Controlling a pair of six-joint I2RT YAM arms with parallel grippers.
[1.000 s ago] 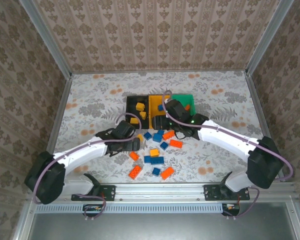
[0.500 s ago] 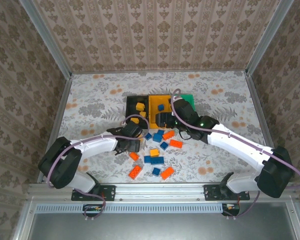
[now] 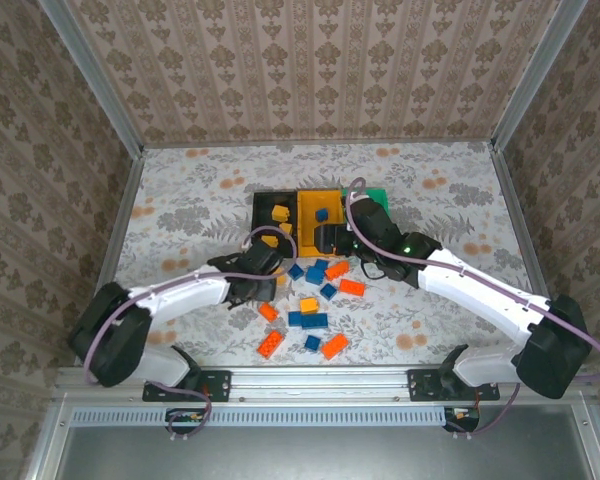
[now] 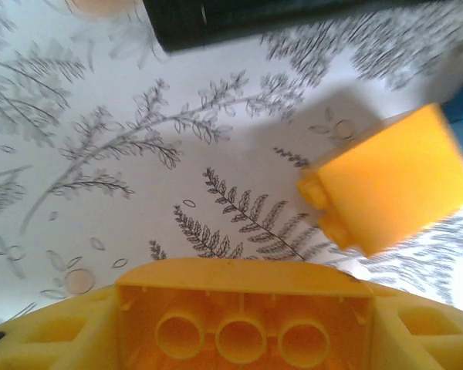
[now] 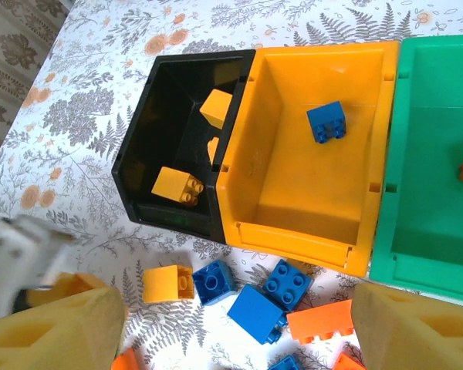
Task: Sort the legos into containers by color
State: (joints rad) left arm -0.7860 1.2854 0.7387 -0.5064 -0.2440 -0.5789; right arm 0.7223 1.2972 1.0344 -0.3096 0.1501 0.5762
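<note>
My left gripper should next lift the yellow-orange lego from the table and carry it outward over the black container to release, as yellow legos are already inside.
My left gripper [image 3: 265, 288] is shut on a yellow-orange lego [image 4: 243, 324], whose hollow underside with three tubes faces the left wrist camera, just above the table. A second yellow lego [image 4: 390, 185] lies beyond it, near the black container [image 4: 255, 19]. My right gripper [image 5: 235, 347] hangs open over the loose pile, with nothing between its fingers [image 5: 54, 331]. Below it lie a yellow lego [image 5: 167, 283], blue legos [image 5: 255, 312] and a red-orange one [image 5: 320, 321]. The black container [image 5: 131, 181] holds yellow legos, the yellow one [image 5: 293, 239] a blue lego [image 5: 326, 122], and the green one [image 5: 386, 254] a red-orange lego.
More blue and red-orange legos [image 3: 320, 330] are scattered between the arms toward the near edge. The three containers [image 3: 302, 200] sit mid-table, just behind the right gripper [image 3: 332, 240]. Patterned walls and metal posts surround the table.
The left gripper has closed from wide open onto the yellow lego and its arm has edged toward the pile. The right arm has shifted slightly back and to the right, still open.
</note>
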